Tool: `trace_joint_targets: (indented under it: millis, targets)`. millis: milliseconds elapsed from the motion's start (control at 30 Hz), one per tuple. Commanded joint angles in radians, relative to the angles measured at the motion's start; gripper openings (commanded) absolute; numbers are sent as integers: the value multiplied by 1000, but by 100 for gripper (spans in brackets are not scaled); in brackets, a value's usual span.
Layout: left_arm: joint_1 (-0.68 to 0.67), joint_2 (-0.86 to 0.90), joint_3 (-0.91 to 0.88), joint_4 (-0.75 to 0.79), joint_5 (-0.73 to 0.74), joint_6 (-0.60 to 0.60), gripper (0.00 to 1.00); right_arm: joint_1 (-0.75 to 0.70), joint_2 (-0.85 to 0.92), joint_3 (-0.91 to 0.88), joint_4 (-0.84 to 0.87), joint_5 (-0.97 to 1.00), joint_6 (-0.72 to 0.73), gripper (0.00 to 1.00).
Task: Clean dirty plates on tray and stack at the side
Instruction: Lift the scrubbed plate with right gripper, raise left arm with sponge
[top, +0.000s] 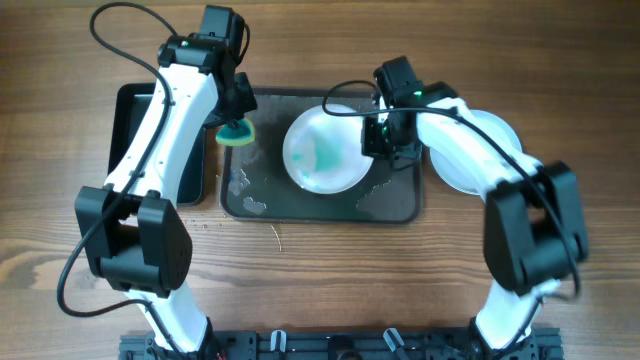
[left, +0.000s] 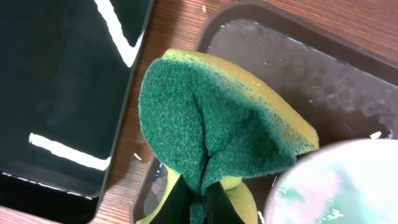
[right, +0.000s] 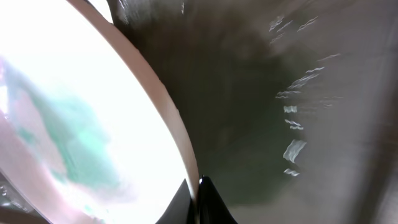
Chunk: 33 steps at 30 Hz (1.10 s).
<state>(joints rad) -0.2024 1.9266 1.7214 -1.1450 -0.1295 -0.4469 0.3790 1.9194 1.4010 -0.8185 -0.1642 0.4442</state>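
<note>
The plate in my right gripper will go up, to the right in the overhead view, and then down onto the plates (top: 460, 170) beside the tray, because the pile is there.
A white plate (top: 325, 150) with teal-green smears is held up over the dark grey tray (top: 390, 205). My right gripper (top: 378, 138) is shut on its right rim; the right wrist view shows the fingers (right: 198, 199) pinching the plate's edge (right: 93, 124). My left gripper (top: 236, 122) is shut on a green and yellow sponge (top: 238, 133), held over the tray's left end. In the left wrist view the sponge (left: 217, 118) fills the middle, the fingers (left: 198, 202) clamp it, and the plate (left: 336, 186) is at lower right. Another plate (top: 480, 150) lies right of the tray, mostly hidden by my right arm.
A smaller glossy black tray (top: 135, 110) stands left of the grey tray, partly under my left arm; it also shows in the left wrist view (left: 62, 93). Wet patches (top: 245, 190) mark the grey tray's front. Bare wooden table lies in front.
</note>
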Motion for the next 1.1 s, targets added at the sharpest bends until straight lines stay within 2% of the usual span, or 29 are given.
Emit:
trace_joint_targets:
  millis: [0,267,433,667,1067]
  targets:
    - [-9,-8,12,13,25,24,4,71,-156,-1,-33,298,-26,4]
    - [-10,-8,12,14,42,24,4,258,-328,-1,-122,813,5,4]
    - [-10,-8,12,14,62,24,4,342,-379,-1,-150,1023,3,4]
    - [-11,-8,12,13,63,24,4,422,-392,-1,-172,1244,-80,4]
    - [-29,-8,11,14,62,24,4,517,-392,-1,-162,1598,-87,4]
